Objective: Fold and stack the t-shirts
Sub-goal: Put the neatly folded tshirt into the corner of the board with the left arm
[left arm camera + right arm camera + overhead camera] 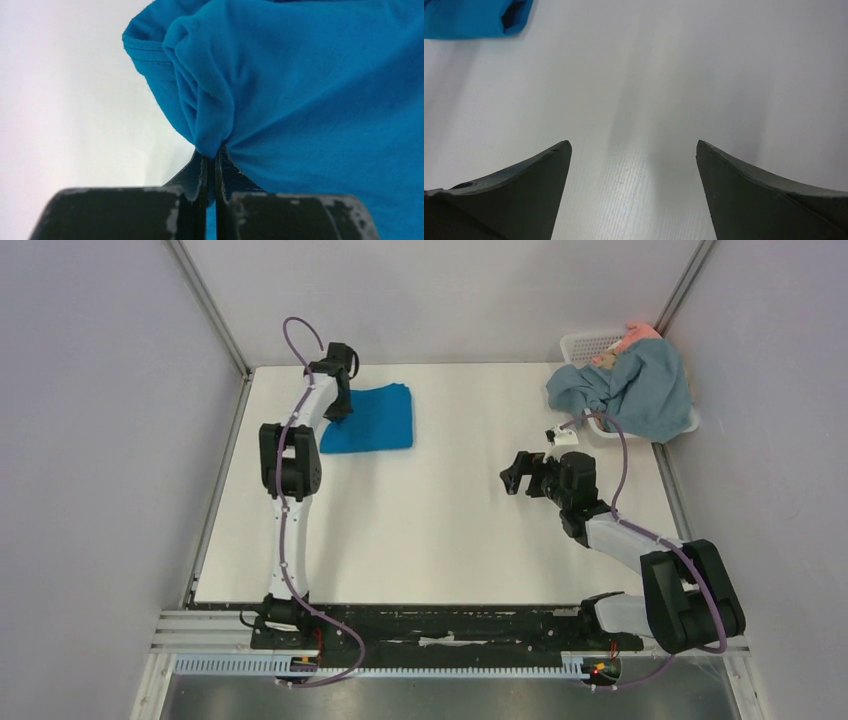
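The robot's left gripper is going to drag the folded blue t-shirt to the far corner of the table and let go of it there, because that corner is bare to its left in the top view.
A folded bright cobalt-blue t-shirt [375,420] lies at the far left of the white table [440,530]. My left gripper [341,412] is at its left edge, shut on a pinch of the blue cloth [300,90], which bunches up at the closed fingertips [214,150]. A duller grey-blue t-shirt [640,385] hangs crumpled over the white basket [585,344] at the far right, with a bit of salmon-pink cloth [638,335] behind it. My right gripper [517,472] hovers open over bare table right of centre, nothing between its fingers [544,165]. A corner of the blue t-shirt [474,17] shows far off in the right wrist view.
Grey walls with metal posts close in the table on the left, back and right. The arms' mounting rail [450,625] runs along the near edge.
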Robot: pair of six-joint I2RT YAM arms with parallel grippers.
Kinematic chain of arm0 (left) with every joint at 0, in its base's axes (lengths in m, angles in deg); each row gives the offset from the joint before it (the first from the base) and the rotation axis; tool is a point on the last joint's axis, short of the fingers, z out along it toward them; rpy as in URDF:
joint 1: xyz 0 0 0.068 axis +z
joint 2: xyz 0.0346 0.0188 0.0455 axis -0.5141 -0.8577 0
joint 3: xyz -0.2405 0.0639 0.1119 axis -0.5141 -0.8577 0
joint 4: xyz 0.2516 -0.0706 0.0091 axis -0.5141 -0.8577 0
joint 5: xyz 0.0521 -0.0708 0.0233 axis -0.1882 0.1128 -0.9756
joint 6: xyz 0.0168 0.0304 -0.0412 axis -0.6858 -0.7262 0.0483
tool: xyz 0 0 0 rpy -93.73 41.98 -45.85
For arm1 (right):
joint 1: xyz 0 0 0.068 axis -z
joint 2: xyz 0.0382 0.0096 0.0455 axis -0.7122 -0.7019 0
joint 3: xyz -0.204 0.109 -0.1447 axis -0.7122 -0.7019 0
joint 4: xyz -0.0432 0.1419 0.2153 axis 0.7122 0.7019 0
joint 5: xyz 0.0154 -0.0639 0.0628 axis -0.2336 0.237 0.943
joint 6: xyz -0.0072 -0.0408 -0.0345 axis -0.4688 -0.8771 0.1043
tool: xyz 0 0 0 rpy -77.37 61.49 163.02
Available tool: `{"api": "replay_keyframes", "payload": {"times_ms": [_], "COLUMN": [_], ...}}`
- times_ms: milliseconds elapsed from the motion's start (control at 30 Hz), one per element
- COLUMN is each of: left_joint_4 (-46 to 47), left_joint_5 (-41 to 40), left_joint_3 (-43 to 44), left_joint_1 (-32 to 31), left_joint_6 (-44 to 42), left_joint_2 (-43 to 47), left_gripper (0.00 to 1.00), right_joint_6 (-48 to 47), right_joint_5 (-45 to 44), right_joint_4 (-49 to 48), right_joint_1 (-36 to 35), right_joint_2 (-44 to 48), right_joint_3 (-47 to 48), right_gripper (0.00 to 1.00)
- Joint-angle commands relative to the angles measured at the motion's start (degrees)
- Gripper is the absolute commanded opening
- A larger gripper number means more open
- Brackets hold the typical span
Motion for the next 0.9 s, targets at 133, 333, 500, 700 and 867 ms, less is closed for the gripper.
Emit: {"api": "replay_keyframes", "payload": {"times_ms": [133,333,500,700,867], "left_joint_4": [3.44,15.05,26.28,32.51,32.08], "left_joint_5": [-10.09,-13.96,-17.87,-22.60,-28.90], "left_joint_3": [11.86,11.74,12.14,14.28,14.00], "left_joint_1": [9.96,12.89,13.39,13.50,13.48], "left_joint_6": [-16.90,-24.57,-31.47,-34.91,-30.10], "left_joint_2": [-7.22,-8.49,-10.88,-13.66,-10.37], "left_gripper": [0.02,0.02,0.02,0.14,0.81], "right_joint_6": [-0.25,0.40,0.89,0.99,0.66], "right_joint_5": [-0.92,-0.35,-0.07,-0.51,-1.36], "right_joint_4": [-5.82,-6.70,-6.52,-4.79,-4.27], "right_joint_1": [0.02,-0.06,-0.04,-0.04,-0.02], "right_joint_2": [-0.75,-2.81,-4.98,-6.46,-6.74], "right_joint_3": [-1.52,-1.21,-0.52,0.37,0.93], "right_gripper": [0.98,0.98,0.98,0.98,0.98]}}
